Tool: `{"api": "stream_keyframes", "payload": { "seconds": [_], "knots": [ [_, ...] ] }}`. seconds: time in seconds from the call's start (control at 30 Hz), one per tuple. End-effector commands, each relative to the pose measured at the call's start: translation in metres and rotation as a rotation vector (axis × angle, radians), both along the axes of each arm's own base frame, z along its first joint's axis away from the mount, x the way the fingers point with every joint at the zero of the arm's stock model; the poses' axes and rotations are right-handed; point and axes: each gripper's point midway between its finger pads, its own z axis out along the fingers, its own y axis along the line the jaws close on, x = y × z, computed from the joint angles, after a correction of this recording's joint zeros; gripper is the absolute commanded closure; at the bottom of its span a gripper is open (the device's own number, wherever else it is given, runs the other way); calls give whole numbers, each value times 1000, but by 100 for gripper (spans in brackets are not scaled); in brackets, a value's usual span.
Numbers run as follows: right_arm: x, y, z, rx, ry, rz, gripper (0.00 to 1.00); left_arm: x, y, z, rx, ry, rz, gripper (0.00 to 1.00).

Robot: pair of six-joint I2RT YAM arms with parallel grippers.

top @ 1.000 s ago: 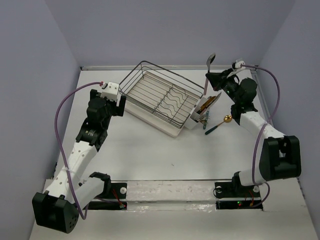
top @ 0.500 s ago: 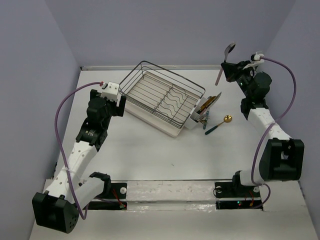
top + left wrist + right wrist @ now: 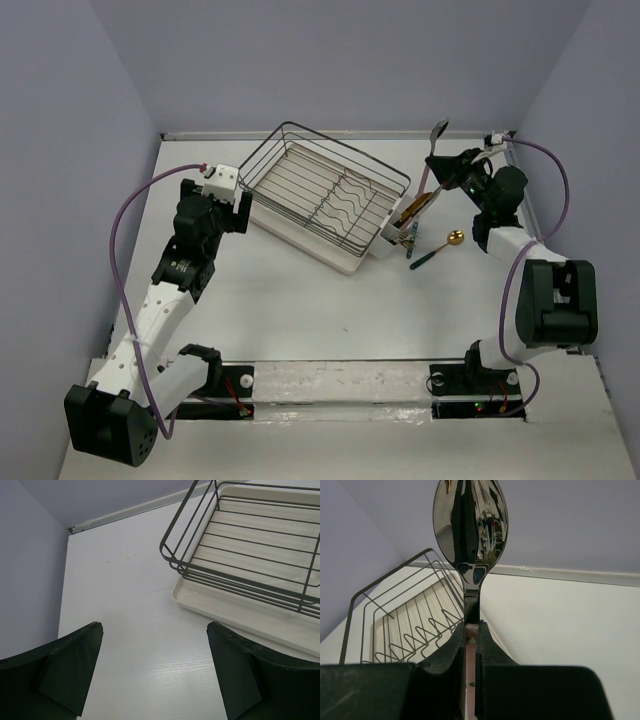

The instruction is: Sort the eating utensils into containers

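Note:
The spoon's pink handle points down toward the white cutlery holder (image 3: 388, 243), so I should move my right gripper toward the holder and slightly down next, then open it.
My right gripper (image 3: 438, 165) is shut on the pink handle (image 3: 471, 672) of a metal spoon (image 3: 437, 130) and holds it upright, bowl up, above the table beside the white cutlery holder (image 3: 388, 243). The spoon's shiny bowl (image 3: 470, 525) fills the top of the right wrist view, above the gripper (image 3: 471, 630). The holder sits on the right end of the black wire dish rack (image 3: 330, 190) and holds a knife (image 3: 426, 199) and some coloured-handled utensils. A gold spoon with a dark handle (image 3: 437, 248) lies on the table right of the holder. My left gripper (image 3: 244, 208) is open and empty by the rack's left corner.
The rack stands on a cream drip tray (image 3: 235, 611), just ahead and right of my left gripper (image 3: 155, 670). The table's back edge and wall (image 3: 330, 133) run close behind the rack. The rack's wires (image 3: 405, 630) lie below and left of the held spoon.
The right arm swung the held spoon right, then back left and lower, close to the cutlery holder. The left arm has not moved.

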Motion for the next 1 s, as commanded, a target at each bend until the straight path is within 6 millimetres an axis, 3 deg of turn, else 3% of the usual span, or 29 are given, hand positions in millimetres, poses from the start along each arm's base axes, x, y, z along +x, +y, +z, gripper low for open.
{"api": "stream_keyframes", "payload": {
  "seconds": [0.0, 0.13, 0.4, 0.57, 0.77, 0.97],
  "knots": [
    [-12, 8, 27, 3, -133, 55, 100, 4, -1, 27, -21, -70, -5, 1],
    [-22, 14, 22, 2, -140, 94, 100, 5, -1, 27, -16, -64, -6, 1],
    [-25, 17, 2, 32, -158, 115, 100, 8, -5, 30, -32, -60, -17, 1],
    [-23, 21, 0, 65, -184, 144, 100, 10, -6, 33, -27, -59, -21, 1],
    [-22, 18, 13, 26, -258, 127, 100, 10, -6, 37, -31, -60, -21, 1],
    [-27, 16, -2, -16, -249, 111, 100, 10, -6, 40, -32, -64, -21, 1]
  ]
}}
